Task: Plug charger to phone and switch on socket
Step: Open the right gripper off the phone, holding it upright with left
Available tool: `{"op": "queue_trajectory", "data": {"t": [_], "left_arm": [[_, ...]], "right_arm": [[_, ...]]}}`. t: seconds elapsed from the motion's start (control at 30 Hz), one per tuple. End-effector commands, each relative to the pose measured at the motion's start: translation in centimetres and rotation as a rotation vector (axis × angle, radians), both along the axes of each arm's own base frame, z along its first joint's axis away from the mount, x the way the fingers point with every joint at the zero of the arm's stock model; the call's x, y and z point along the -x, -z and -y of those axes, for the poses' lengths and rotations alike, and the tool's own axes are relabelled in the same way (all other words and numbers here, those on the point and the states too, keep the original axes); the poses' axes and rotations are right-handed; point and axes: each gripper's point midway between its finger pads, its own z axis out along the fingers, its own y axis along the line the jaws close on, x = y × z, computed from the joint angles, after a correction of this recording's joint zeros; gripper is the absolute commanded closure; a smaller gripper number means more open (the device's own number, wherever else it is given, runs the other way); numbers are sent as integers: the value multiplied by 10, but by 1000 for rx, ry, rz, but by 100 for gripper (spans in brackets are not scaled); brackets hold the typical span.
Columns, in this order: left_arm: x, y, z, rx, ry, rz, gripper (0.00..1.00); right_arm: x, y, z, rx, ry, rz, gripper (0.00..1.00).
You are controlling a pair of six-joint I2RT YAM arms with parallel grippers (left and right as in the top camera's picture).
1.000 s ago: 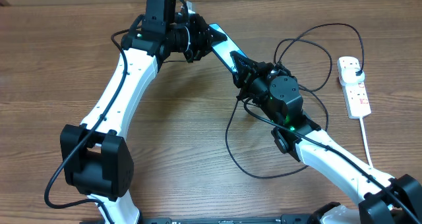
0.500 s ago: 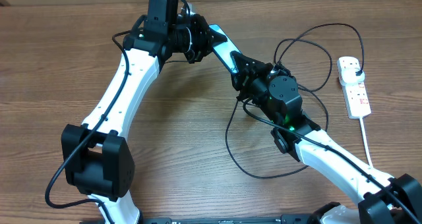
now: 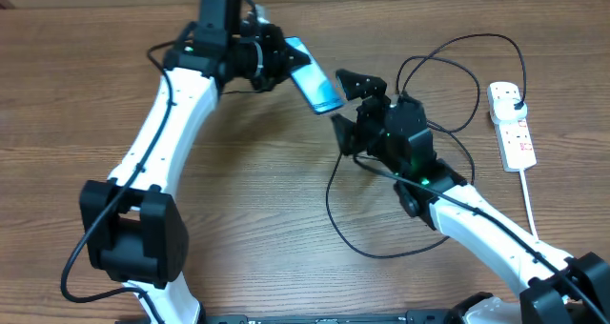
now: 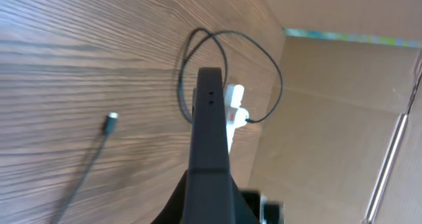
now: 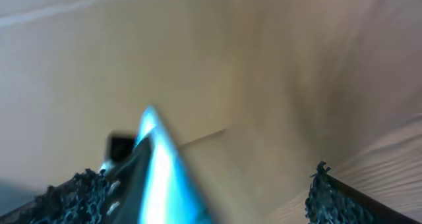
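The right gripper turns away from the phone next and comes down to the charger's connector end (image 3: 339, 155).
The phone (image 3: 314, 86), its light-blue screen lit, hangs tilted above the table with my left gripper (image 3: 283, 65) shut on its upper end. In the left wrist view the phone (image 4: 210, 128) shows edge-on as a dark bar. The charger (image 3: 355, 231) loops in black across the table, and its connector tip (image 4: 111, 120) lies loose on the wood. Just right of the phone, my right gripper (image 3: 351, 107) stands open with nothing in it. The right wrist view shows the phone (image 5: 158, 174) blurred beside the left finger (image 5: 72, 199). The white socket (image 3: 512, 124) lies far right with the white plug in it.
The socket's thick white cord (image 3: 530, 202) runs toward the front right edge. A cardboard wall (image 4: 330, 112) stands behind the table. Bare wood lies front left and centre.
My right gripper has gone from shut to wide open at the phone's lower end. The left arm has shifted slightly left with the phone, still right beside the right fingers.
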Motion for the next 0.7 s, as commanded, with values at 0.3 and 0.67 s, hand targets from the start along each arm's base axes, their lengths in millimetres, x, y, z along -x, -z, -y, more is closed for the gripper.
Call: {"op": "queue_trajectory", "data": {"t": [0.3,0.67], "left_arm": [[36,-16,-82,117,197,102,96],[60,-34,-79,249,284,131,96]], "right_arm": [[37,87,62,664,-417,-36,6],[81,95,38,666,-757,28,39]]}}
